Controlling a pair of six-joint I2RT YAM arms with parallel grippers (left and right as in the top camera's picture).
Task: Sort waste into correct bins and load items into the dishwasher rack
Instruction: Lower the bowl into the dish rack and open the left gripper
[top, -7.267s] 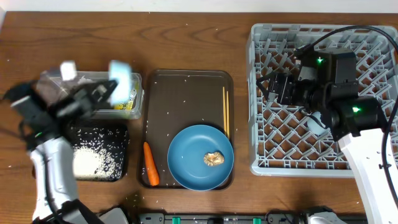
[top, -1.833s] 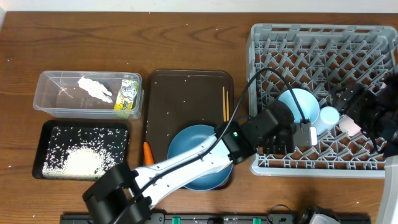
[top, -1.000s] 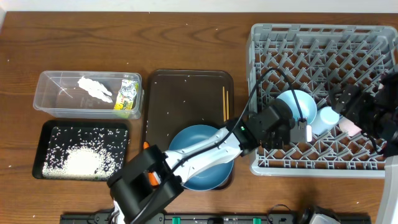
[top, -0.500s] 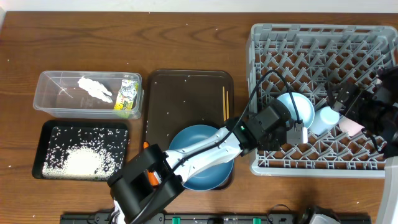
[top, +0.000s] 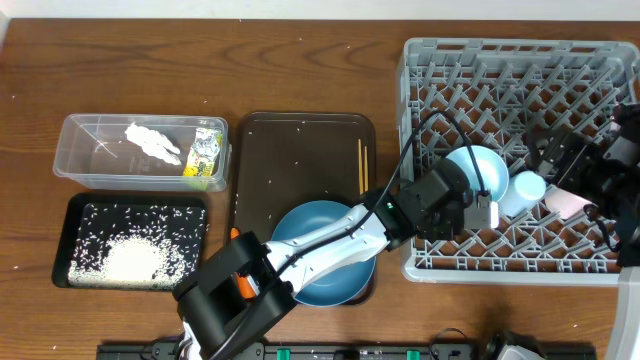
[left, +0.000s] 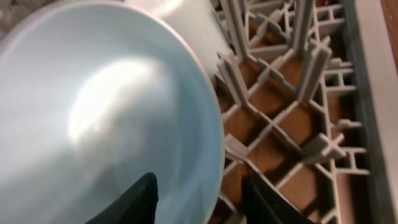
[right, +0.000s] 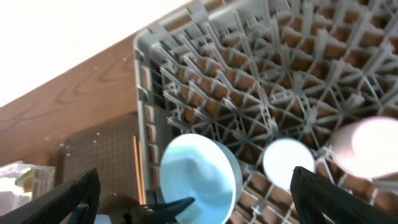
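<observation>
The left gripper stays in place and closes its fingers onto the pale light-blue bowl's rim (left: 217, 189) next, since one finger is inside and the other outside.
The pale light-blue bowl (top: 478, 172) leans on its edge among the pegs of the grey dishwasher rack (top: 420, 150). My left gripper (top: 481, 206) is open, with one finger inside the bowl (left: 106, 112) and one outside its rim (left: 202, 199). The light-blue cup (top: 527, 187) and the pinkish-white cup (top: 567, 203) sit in the rack beside the bowl. My right gripper (top: 570, 165) hovers wide open and empty (right: 199, 199) above them. The blue plate (top: 320, 250) lies under my left arm, so the brown food lump is hidden. The chopsticks (top: 362, 180) lie on the tray, and only bits of the carrot (top: 245, 285) show.
The dark brown serving tray (top: 290, 150) holds the plate and chopsticks. The clear tub (top: 90, 165) holds the white tissue (top: 152, 140) and the yellow-green wrapper (top: 205, 155). The black tray (top: 75, 205) holds rice (top: 130, 258). My left arm stretches across the serving tray to the rack.
Seven seconds ago my left arm was at the tub; it now reaches into the rack, where the bowl stands. Over the last second the bowl shifted slightly and the right gripper drifted a little.
</observation>
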